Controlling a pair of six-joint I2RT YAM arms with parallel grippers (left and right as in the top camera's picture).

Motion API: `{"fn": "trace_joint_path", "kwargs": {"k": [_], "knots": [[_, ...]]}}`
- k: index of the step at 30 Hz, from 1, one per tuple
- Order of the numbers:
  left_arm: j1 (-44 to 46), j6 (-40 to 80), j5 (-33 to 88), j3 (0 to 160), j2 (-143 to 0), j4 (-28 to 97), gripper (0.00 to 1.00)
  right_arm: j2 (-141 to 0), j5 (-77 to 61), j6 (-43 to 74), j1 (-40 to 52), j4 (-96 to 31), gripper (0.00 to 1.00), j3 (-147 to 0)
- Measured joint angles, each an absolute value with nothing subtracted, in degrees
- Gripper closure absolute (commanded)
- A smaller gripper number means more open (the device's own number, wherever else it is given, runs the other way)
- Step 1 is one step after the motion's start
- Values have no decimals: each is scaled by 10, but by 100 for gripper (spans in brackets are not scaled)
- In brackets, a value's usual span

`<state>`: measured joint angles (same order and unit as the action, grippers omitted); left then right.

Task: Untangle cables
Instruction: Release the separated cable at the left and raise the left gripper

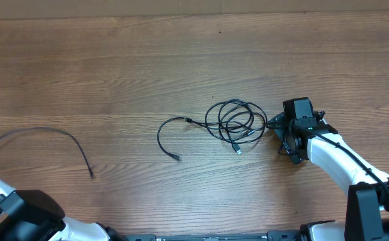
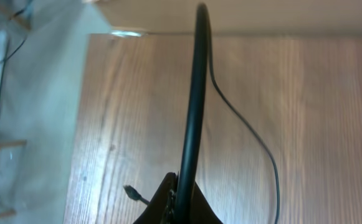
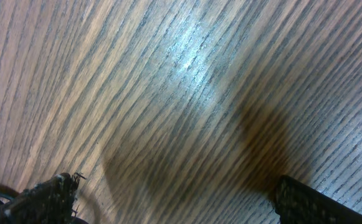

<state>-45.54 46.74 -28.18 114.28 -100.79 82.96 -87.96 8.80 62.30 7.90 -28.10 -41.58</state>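
Observation:
My left gripper will next go down, move in over the table toward the cable's lying end and then open, because the separate cable [image 1: 60, 134] is already free of the coil.
A black cable bundle [image 1: 233, 121] lies coiled at the table's centre right. One tail runs left from it to a plug [image 1: 176, 157]. A second, separate black cable [image 1: 60, 134] curves across the far left. My right gripper [image 1: 279, 136] sits just right of the coil; in the right wrist view it is [image 3: 174, 205] open wide over bare wood with nothing between the fingers. My left gripper [image 2: 184, 199] is shut on the separate cable [image 2: 193, 99], which arcs away from its jaws and loops back down toward the table. That cable's plug [image 2: 131, 193] shows beside the jaws.
The wooden table [image 1: 114, 67] has its far edge along the top of the overhead view. The left wrist view shows the table's left edge [image 2: 84, 112] with floor beyond. My left arm's base [image 1: 20, 214] fills the bottom-left corner.

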Motion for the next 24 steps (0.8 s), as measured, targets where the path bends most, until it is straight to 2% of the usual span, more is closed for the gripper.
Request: {"fn": "trace_joint_path", "kwargs": {"k": [6, 11, 16, 24], "knots": [[-526, 600, -223, 1143, -1008, 872, 95, -880, 88, 623, 79, -281, 0, -416], [-534, 719, -113, 1142, -1008, 900, 96, -880, 88, 623, 79, -281, 0, -416], [-491, 780, -64, 1121, -1008, 880, 96, -880, 88, 623, 79, -281, 0, -416], [-359, 837, -62, 1026, -1009, 803, 96, -880, 88, 623, 79, -281, 0, -416]]}}
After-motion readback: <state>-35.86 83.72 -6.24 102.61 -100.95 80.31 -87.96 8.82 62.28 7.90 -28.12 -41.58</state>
